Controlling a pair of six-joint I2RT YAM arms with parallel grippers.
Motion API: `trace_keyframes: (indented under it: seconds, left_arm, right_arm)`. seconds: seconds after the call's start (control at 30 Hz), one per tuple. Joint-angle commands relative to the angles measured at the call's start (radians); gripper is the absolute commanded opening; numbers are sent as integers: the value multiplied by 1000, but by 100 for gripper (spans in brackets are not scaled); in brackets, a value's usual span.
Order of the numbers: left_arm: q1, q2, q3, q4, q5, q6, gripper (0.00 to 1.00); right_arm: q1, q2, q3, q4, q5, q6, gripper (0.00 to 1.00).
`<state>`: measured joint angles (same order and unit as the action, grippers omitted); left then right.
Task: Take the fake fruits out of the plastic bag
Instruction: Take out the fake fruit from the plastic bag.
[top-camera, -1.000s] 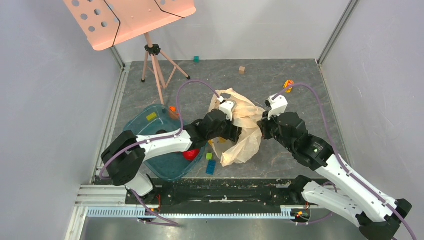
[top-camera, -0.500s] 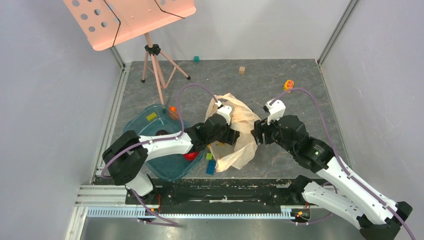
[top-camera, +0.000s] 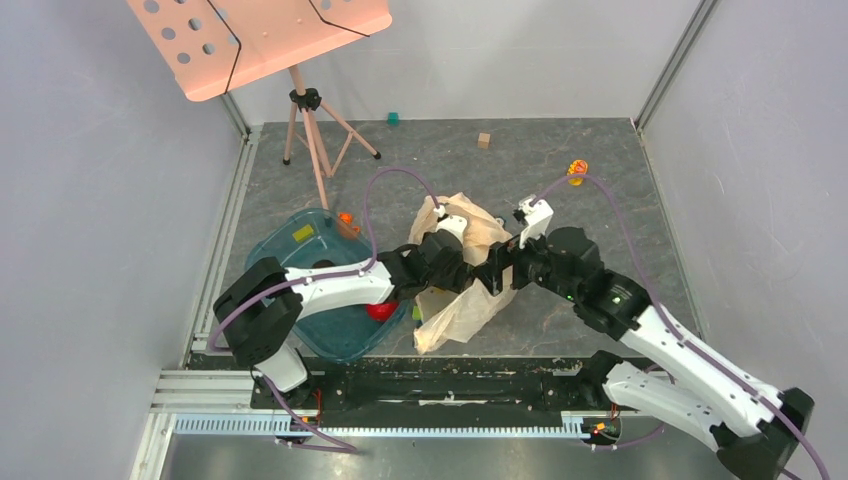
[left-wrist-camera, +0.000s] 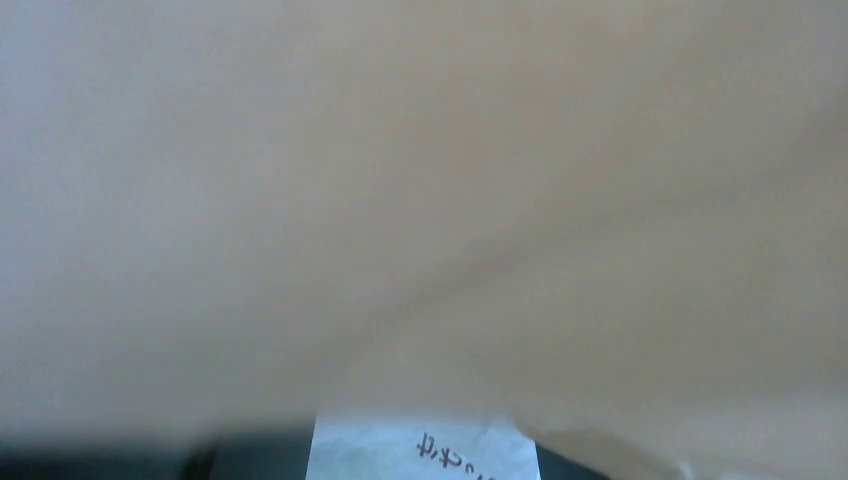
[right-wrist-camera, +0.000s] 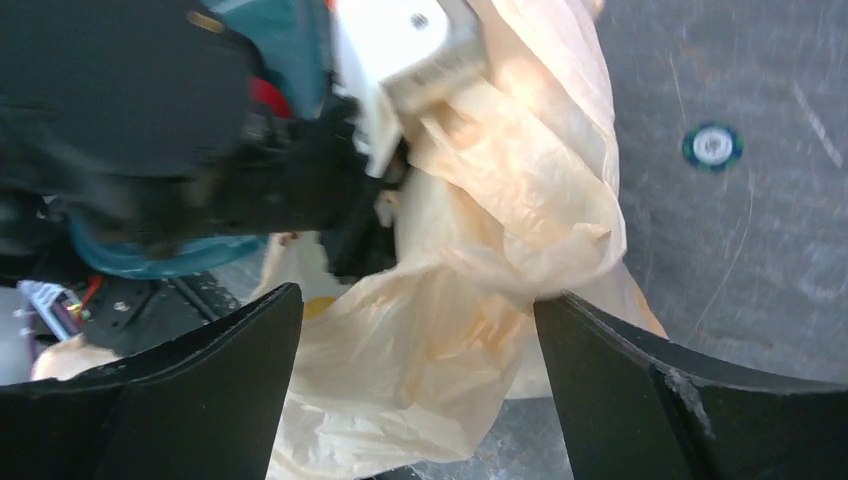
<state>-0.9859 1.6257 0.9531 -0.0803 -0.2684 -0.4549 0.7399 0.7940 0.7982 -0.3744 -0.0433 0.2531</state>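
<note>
I will lift my left gripper from the bag (top-camera: 455, 305) and lower it into the teal tray's far part (top-camera: 337, 247) to let go, because a red fruit is already in that tray.
The crinkly peach plastic bag (top-camera: 455, 305) (right-wrist-camera: 500, 200) lies bunched in the middle of the floor between both arms. My left gripper (top-camera: 468, 272) is pushed into it, its fingers hidden; the left wrist view shows mostly beige plastic (left-wrist-camera: 420, 180) against the lens, with a white patch bearing writing at the lower edge. My right gripper (top-camera: 497, 270) (right-wrist-camera: 417, 296) is open, its black fingers (right-wrist-camera: 230, 370) standing wide on either side of a fold of the bag without pinching it. One red fake fruit (top-camera: 381, 311) rests in the teal tray (top-camera: 290, 262), under the left arm. Inside the bag a bit of something yellow can be seen.
A peach music stand (top-camera: 260, 40) on a tripod (top-camera: 315, 130) stands at the back left. Loose on the floor are a teal block (top-camera: 393, 118), a wooden block (top-camera: 484, 140), a yellow-orange toy (top-camera: 577, 169) and a green block (top-camera: 418, 312). Walls close in the back, left and right.
My right gripper has let go, opened wide and moved left up to the bag. The left gripper and the bag have shifted slightly left and toward the front, covering the blue block.
</note>
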Motion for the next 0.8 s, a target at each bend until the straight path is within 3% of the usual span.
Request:
trace_keyframes:
  seconds: [0.0,0.07,0.13,0.23,0.43,0.53,0.77]
  left_arm:
    - [-3,-58,23,-66,1,-48,49]
    - [-3,-59,34,-94,33,-40,49]
    - [-3,-55,48,-130,57,-29,49]
    - [-3,-72,43,-151,78,-20,49]
    - [-3,-86,35,-173,168,9,48]
    - [-12,-78,25,-175,194,27,47]
    - [-64,-86,-4,-173,185,64,46]
  right_arm:
    - [1,75,-96,96,84,83,89]
    - [0,107,-131,131,80,79,87]
    - [1,126,-156,148,112,67,76]
    - [1,128,-172,157,178,36,49]
    - [2,84,-155,192,253,5,23]
    - [1,50,-138,224,279,7,17]
    - [1,36,-108,240,340,29,14]
